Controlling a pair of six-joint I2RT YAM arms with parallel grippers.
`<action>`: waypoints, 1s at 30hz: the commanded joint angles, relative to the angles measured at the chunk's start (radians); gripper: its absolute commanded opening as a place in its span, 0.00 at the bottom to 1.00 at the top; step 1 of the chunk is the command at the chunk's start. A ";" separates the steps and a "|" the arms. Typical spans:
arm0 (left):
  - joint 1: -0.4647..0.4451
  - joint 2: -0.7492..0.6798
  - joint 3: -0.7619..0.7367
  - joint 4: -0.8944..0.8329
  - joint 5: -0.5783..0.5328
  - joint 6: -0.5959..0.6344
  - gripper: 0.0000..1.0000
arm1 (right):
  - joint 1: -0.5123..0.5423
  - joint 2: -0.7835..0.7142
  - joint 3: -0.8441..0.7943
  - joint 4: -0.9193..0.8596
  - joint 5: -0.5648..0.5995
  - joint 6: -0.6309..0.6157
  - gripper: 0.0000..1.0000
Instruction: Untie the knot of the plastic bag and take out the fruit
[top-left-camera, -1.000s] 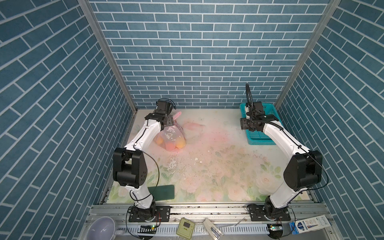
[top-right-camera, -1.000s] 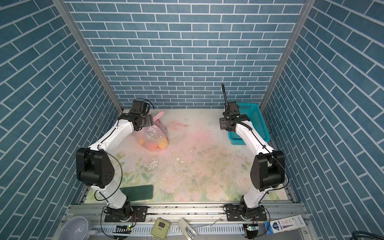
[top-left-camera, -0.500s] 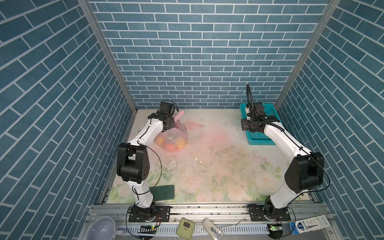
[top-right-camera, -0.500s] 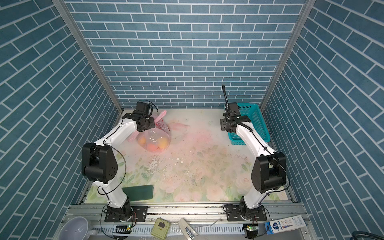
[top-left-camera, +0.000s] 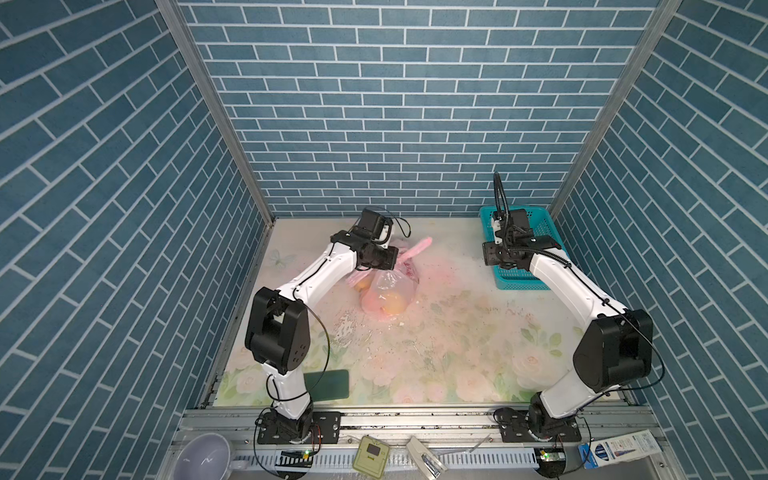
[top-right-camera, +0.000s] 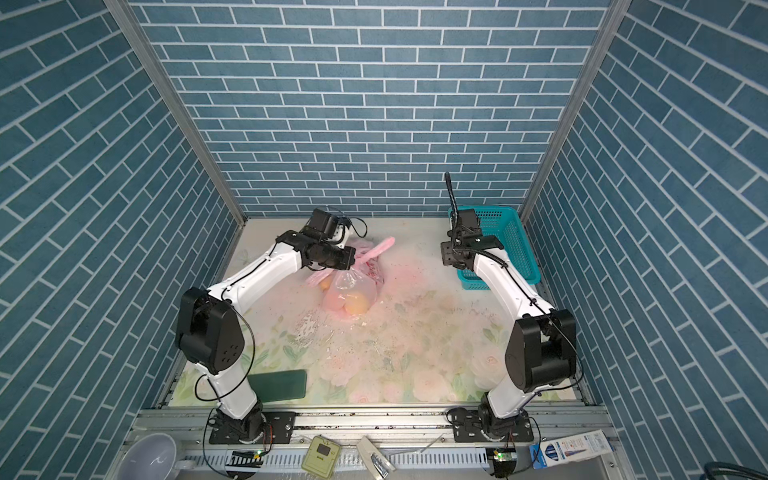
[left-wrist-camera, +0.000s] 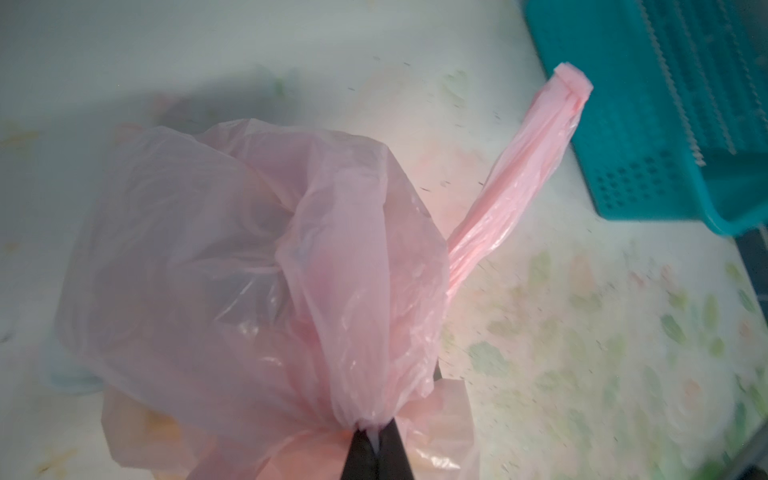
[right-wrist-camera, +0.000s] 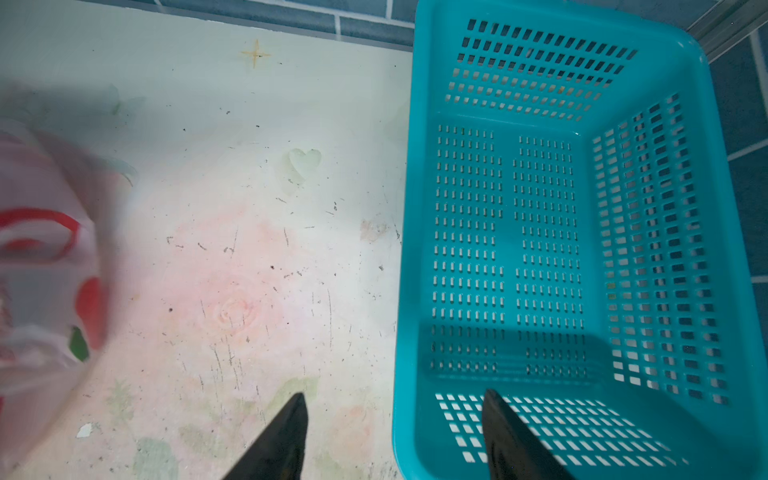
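My left gripper draws back over the clear middle of the mat (top-left-camera: 433, 318) (left-wrist-camera: 564, 348) next and releases the bag's bunched plastic, since that open part lies back of the gripper.
The pink translucent plastic bag (top-left-camera: 388, 297) (top-right-camera: 351, 299) lies at the back left of the mat, with yellow-orange fruit (top-left-camera: 392, 308) (top-right-camera: 358, 306) showing through it. My left gripper (left-wrist-camera: 376, 434) is shut on a bunched gather of the bag's thin plastic (left-wrist-camera: 332, 291) and holds its top up. One pink handle strip (left-wrist-camera: 519, 187) (top-left-camera: 417, 247) sticks out free. I cannot make out the knot. My right gripper (right-wrist-camera: 392, 401) is open and holds nothing. One finger is over the mat, the other over the basket's near corner. The bag's blurred print (right-wrist-camera: 37, 270) is off to my right gripper's side.
A teal perforated basket (top-left-camera: 519, 283) (top-right-camera: 525, 266) (right-wrist-camera: 405, 249) stands at the back right, with nothing in it. A dark green flat pad (top-left-camera: 328, 384) lies at the front left. Brick walls close in three sides. A bowl (top-left-camera: 201, 457) and small devices sit on the front rail.
My left gripper has shut on the bag's plastic and swung right, pulling the bag's top and body toward the middle. The right arm has barely moved.
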 joint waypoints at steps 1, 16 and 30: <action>-0.079 -0.041 0.024 -0.081 0.132 0.099 0.00 | 0.003 -0.053 -0.038 0.001 -0.025 0.021 0.67; -0.233 -0.195 -0.203 -0.152 0.166 0.183 0.20 | 0.004 -0.114 -0.106 0.035 -0.408 -0.038 0.67; -0.312 -0.481 -0.442 -0.038 -0.092 -0.027 0.62 | 0.138 -0.166 -0.200 0.018 -0.826 -0.258 0.72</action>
